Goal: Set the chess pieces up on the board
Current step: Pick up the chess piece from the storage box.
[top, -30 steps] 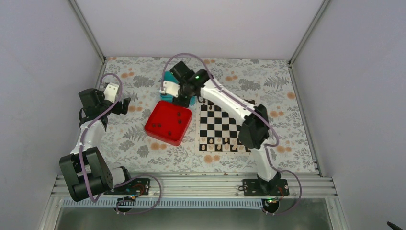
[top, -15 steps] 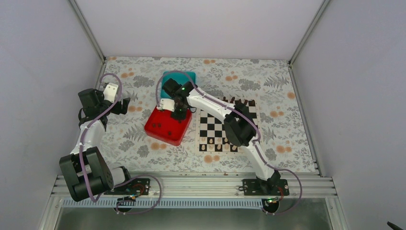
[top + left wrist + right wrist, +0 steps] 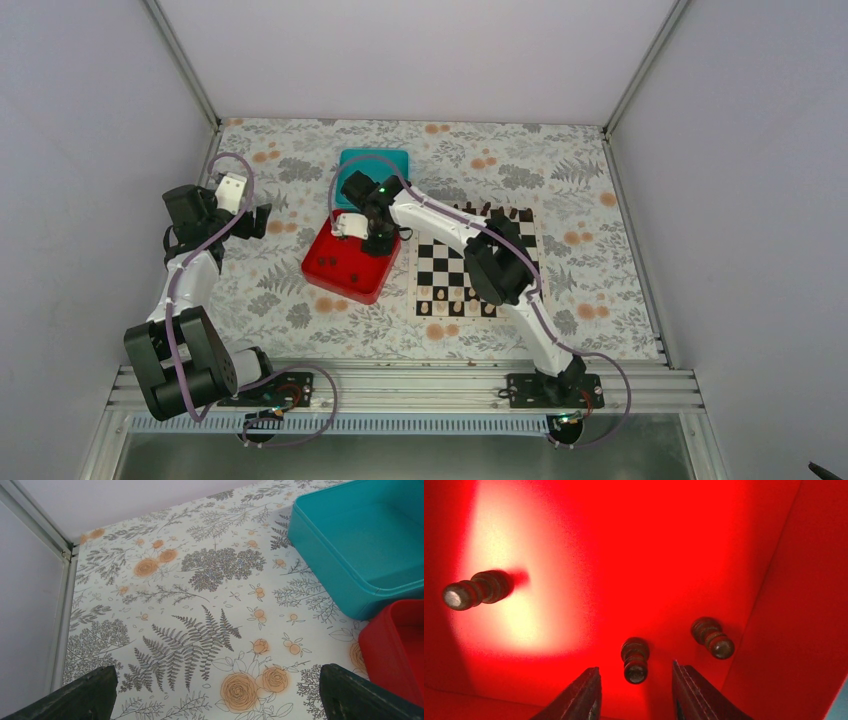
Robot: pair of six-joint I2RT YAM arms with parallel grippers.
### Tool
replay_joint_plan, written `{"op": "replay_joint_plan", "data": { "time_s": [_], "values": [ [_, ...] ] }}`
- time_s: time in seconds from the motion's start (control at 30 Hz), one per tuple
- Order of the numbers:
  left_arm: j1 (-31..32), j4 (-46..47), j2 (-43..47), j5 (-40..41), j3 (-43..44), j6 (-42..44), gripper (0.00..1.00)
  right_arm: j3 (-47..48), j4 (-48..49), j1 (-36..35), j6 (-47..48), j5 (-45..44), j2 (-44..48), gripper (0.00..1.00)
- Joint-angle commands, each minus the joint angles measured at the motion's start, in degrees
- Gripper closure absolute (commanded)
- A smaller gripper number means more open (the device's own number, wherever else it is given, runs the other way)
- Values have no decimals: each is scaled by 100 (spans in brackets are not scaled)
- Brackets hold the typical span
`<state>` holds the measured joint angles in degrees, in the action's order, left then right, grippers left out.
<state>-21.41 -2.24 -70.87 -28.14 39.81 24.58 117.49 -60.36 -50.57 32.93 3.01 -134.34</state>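
The robot's right gripper will next move down onto the head of the middle dark piece [image 3: 635, 672], which stands below it, because its open fingers are already on either side of that piece.
My right gripper [image 3: 635, 682] is open and reaches down into the red tray [image 3: 330, 272]. A dark chess piece [image 3: 634, 659] stands upright on the tray floor between the two open jaws, touching neither. Another dark piece [image 3: 712, 637] stands to its right by the tray wall, and a third [image 3: 474, 589] stands at the far left. In the top view the right gripper [image 3: 377, 237] is over the tray's far right corner. The board [image 3: 470, 262] lies right of the tray, with dark pieces along its far edge and pale pieces along its near edge. My left gripper [image 3: 215, 692] is open and empty above the tablecloth.
A teal box [image 3: 373, 165] stands behind the red tray; it also shows in the left wrist view [image 3: 360, 545], with the red tray's corner [image 3: 395, 650] beside it. The right arm's elbow [image 3: 495, 270] hangs over the board. A metal rail [image 3: 400, 385] runs along the near edge.
My right gripper has swung from the teal box's near edge to the red tray and lowered into it. The left arm has not moved.
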Motion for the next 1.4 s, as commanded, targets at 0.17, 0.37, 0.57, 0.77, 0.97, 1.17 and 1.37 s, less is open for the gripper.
{"op": "replay_joint_plan", "data": {
  "time_s": [0.17,0.37,0.57,0.77,0.97,1.17,1.37],
  "values": [
    [-56,49,128,-194,-26,-14,0,29,32,-38,59,-63,-273,62],
    [-70,44,129,-214,-26,-17,0,38,54,-34,81,-101,-359,64],
    [-82,57,98,-230,-30,-23,0,52,194,-38,47,-113,-323,81],
    [-89,53,100,-236,-17,-23,0,112,156,-39,22,-99,-109,93],
    [-92,52,100,-236,-9,-26,0,313,-144,29,-8,-61,415,95],
    [-92,57,75,-210,1,-23,0,-33,-288,304,-55,-249,1343,95],
    [-95,57,65,-215,0,-23,0,-1220,11,1365,-111,-235,2286,96]
  ]
}}
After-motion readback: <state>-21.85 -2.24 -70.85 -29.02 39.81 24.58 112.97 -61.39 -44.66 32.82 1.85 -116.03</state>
